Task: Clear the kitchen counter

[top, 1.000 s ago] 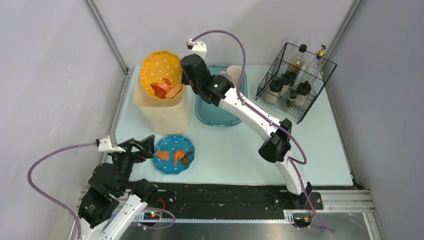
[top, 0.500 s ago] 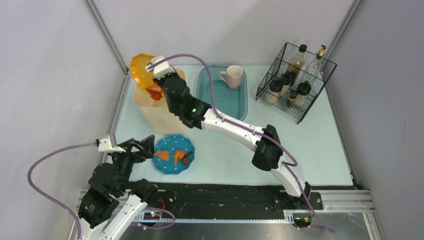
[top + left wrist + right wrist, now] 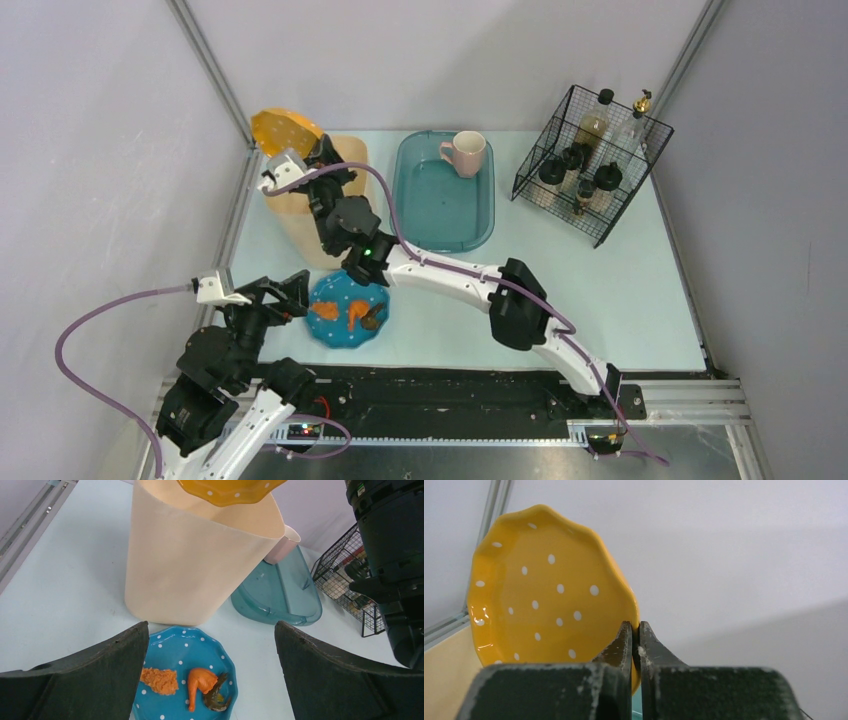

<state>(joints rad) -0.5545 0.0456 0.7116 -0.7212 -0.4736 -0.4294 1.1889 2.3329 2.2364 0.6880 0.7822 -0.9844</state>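
The yellow plate's flat side is bare. I will swing my right gripper from the bin (image 3: 300,225), lower it into the teal basin's empty near end (image 3: 442,212) and release the plate.
My right gripper (image 3: 635,630) is shut on the rim of a yellow polka-dot plate (image 3: 544,595). It holds the plate (image 3: 283,130) tipped steeply over the tall beige bin (image 3: 300,225) at the back left of the kitchen counter (image 3: 600,280). No food shows on the plate's face. A blue polka-dot plate (image 3: 340,330) lies in front of the bin, carrying a breaded piece, a drumstick (image 3: 200,682) and a dark scrap. My left gripper (image 3: 211,630) hovers open just short of this blue plate (image 3: 175,647), nothing between its fingers.
A teal basin (image 3: 440,200) sits behind the counter's middle with a pink mug (image 3: 466,152) in its far end. A black wire basket (image 3: 590,165) of bottles stands at the back right. Metal rails edge the counter's left and right sides.
The right arm swung left and rolled the yellow plate from level to steeply tipped over the bin; the food that lay on it no longer shows. The left arm stayed put.
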